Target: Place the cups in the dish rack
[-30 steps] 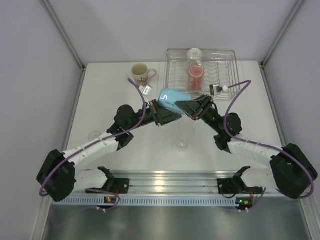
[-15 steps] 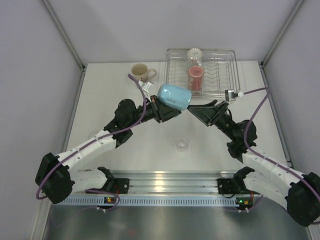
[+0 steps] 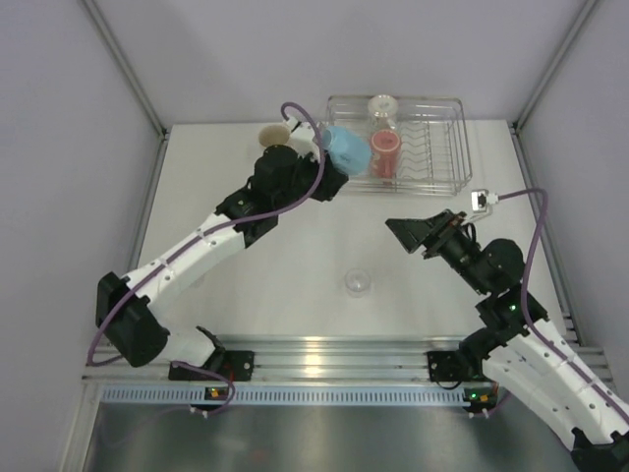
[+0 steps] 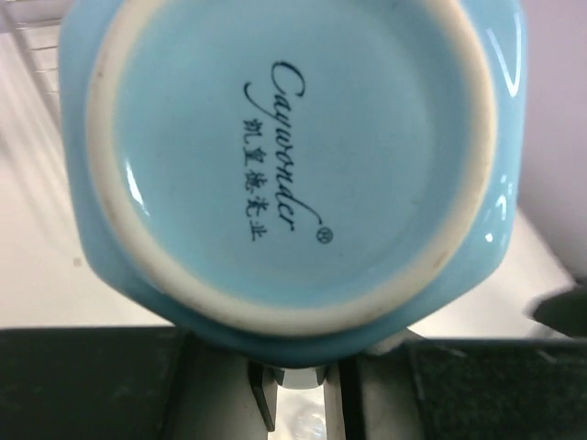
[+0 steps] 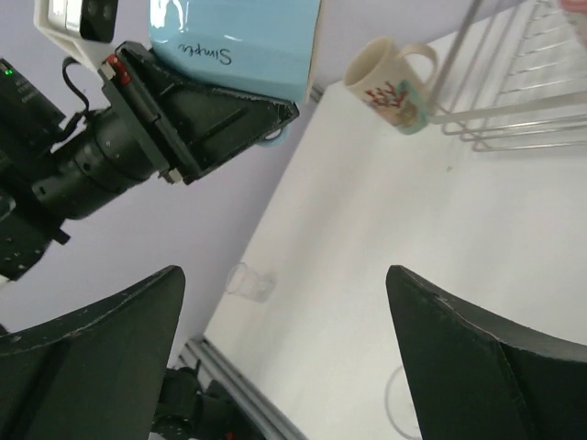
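Observation:
I should move my left gripper outward while turning it, then lower the blue cup and let go of it at the rack's far corner (image 3: 353, 114) beside the white mug, because that corner is empty.
My left gripper (image 3: 327, 167) (image 4: 293, 385) is shut on the light blue cup (image 3: 344, 149) (image 4: 293, 156), held in the air at the left edge of the dish rack (image 3: 447, 128). Its printed base fills the left wrist view. In the rack stand a red tumbler (image 3: 384, 152) and a clear glass (image 3: 382, 106). The cream floral mug (image 3: 273, 135) (image 5: 390, 78) sits left of the rack, partly behind my left arm. A small clear glass (image 3: 358, 282) stands mid-table. My right gripper (image 3: 406, 236) (image 5: 284, 275) hangs open and empty, right of centre.
Another clear glass (image 5: 249, 282) stands near the left wall. The right wrist view shows the blue cup (image 5: 243, 41) in the left gripper (image 5: 202, 110) and a corner of the rack (image 5: 514, 101). Walls close in the table on three sides.
My right gripper opened, let go of the blue cup and drew back to the right. My left arm carried the cup back to the rack's left edge.

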Controlling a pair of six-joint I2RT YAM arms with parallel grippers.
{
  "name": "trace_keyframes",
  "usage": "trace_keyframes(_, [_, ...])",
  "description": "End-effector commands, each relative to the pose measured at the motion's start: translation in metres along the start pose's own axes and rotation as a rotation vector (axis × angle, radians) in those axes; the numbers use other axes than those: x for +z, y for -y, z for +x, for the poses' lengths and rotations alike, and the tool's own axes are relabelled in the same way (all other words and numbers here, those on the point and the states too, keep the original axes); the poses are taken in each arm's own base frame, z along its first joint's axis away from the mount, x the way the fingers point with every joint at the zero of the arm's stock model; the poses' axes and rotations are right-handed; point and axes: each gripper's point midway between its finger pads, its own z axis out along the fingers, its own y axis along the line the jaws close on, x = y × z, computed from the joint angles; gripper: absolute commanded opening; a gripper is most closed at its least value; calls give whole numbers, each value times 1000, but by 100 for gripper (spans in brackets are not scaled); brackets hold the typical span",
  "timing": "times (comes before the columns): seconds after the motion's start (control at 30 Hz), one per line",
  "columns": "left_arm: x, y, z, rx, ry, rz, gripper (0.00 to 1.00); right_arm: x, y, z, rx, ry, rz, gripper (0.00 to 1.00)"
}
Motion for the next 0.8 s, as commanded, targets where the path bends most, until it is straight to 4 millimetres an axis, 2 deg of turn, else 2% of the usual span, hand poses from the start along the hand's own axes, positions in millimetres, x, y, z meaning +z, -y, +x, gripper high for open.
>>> trace_keyframes(0.0, [21,-30,-31,159,61,-167,0,-18,36,-17,-157,52,213,91])
trace_keyframes(0.07, [32,-35,-41,191,73,-200,0,-25,46,-17,-177,63,258,91])
trace_keyframes(0.1, [45,-44,-35,199,57,-233,0,-26,50,-17,-194,65,272,91])
trace_keyframes(0.13, [50,-42,-45,205,76,-237,0,-29,55,-16,-202,59,294,91])
trace_keyframes(0.17, [55,-45,-48,220,77,-246,0,-31,57,-18,-212,66,310,91])
trace_keyframes(0.2, [68,-49,-48,226,74,-261,0,-34,64,-21,-235,76,350,91])
trace_keyframes(0.27, [82,-54,-47,238,66,-278,0,-39,76,-23,-259,81,411,91])
trace_keyframes(0.33, [99,-64,-43,237,56,-313,0,-42,81,-24,-289,81,436,91])
trace_keyframes(0.47, [123,-79,-40,234,54,-358,0,-47,83,-26,-314,93,441,91])
trace_keyframes(0.5, [127,-79,-49,230,72,-359,0,-47,83,-26,-315,94,438,91])
trace_keyframes(0.53, [131,-83,-50,226,73,-365,0,-48,82,-26,-316,96,434,91])
trace_keyframes(0.57, [142,-90,-40,213,53,-371,0,-48,82,-26,-316,102,433,91])
trace_keyframes(0.6, [147,-92,-39,201,53,-370,0,-48,82,-26,-316,103,430,91])
trace_keyframes(0.63, [149,-95,-50,186,74,-369,0,-48,82,-26,-316,107,429,91])
trace_keyframes(0.67, [160,-103,-40,170,54,-368,0,-49,83,-26,-316,104,429,91])
trace_keyframes(0.7, [163,-107,-53,159,82,-371,0,-48,81,-26,-316,105,422,91])
trace_keyframes(0.77, [171,-116,-53,150,81,-386,0,-47,82,-25,-319,100,422,91])
